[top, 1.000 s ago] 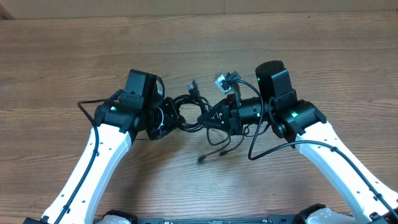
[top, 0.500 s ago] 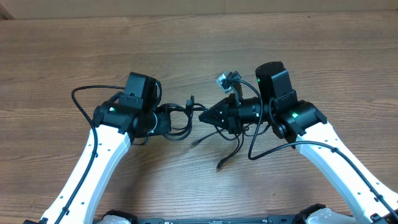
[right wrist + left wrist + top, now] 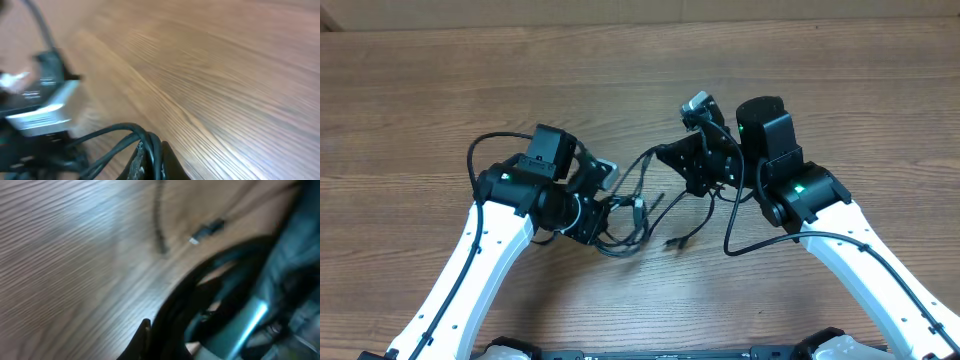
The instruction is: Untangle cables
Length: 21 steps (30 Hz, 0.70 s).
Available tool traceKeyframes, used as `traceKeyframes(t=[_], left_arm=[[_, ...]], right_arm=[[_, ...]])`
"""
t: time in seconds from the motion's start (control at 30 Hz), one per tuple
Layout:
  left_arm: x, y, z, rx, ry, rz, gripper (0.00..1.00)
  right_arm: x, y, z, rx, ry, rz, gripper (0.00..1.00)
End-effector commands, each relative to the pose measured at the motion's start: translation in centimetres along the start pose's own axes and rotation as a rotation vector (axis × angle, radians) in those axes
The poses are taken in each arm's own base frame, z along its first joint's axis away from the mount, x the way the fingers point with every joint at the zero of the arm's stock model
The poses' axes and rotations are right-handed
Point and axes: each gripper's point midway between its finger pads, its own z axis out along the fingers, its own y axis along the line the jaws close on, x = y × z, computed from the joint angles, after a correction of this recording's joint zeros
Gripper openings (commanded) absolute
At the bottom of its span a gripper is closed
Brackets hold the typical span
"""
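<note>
My right gripper pinches other pieces of cable, so next my left gripper needs to draw toward the left in the overhead view, away from my right gripper, and release the looped cables.
The black cables (image 3: 632, 205) hang in a loose tangle between my two grippers above the wooden table. My left gripper (image 3: 604, 204) is shut on one side of the bundle. My right gripper (image 3: 661, 157), further back and to the right, is shut on other strands. In the right wrist view, cables (image 3: 117, 135) are pinched between the fingers of that gripper (image 3: 150, 154). The left wrist view is blurred: a thick dark bundle of cables (image 3: 200, 292) runs from the left gripper (image 3: 162, 341), and a silvery-tipped plug (image 3: 206, 230) lies beyond. The plug ends (image 3: 671, 243) hang above the table.
The table (image 3: 640, 70) is bare wood all round. The arms' own thick black wires loop out beside the left arm (image 3: 480, 150) and under the right arm (image 3: 750, 240). The left arm's silver wrist camera (image 3: 40, 107) shows close by in the right wrist view.
My left gripper has swung toward the front and turned. My right gripper has moved back and to the right. The cables are now drawn out slantwise between them, and the loose plug ends have shifted.
</note>
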Motion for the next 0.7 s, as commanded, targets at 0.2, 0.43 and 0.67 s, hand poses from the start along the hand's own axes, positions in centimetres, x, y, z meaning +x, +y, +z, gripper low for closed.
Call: traceKeyframes(t=[0.2,0.43,0.67], left_arm=[[-0.5,-3.3,-0.2,0.172,-0.044,0.132,0.04],[-0.3,-3.3,-0.2,0.172,-0.035,0.122,0.04],[0.7,5.5,-1.0,-0.314,-0.022,-0.347,0.11]], right_arm=[[1.2,-3.0,-1.4,0.196,0.07,0.025,0.04],[4.5,-10.0,-4.8,0.674,0.125,0.281,0.04],[5.8,-11.1,-5.7,0.771,0.109,0.446,0.04]])
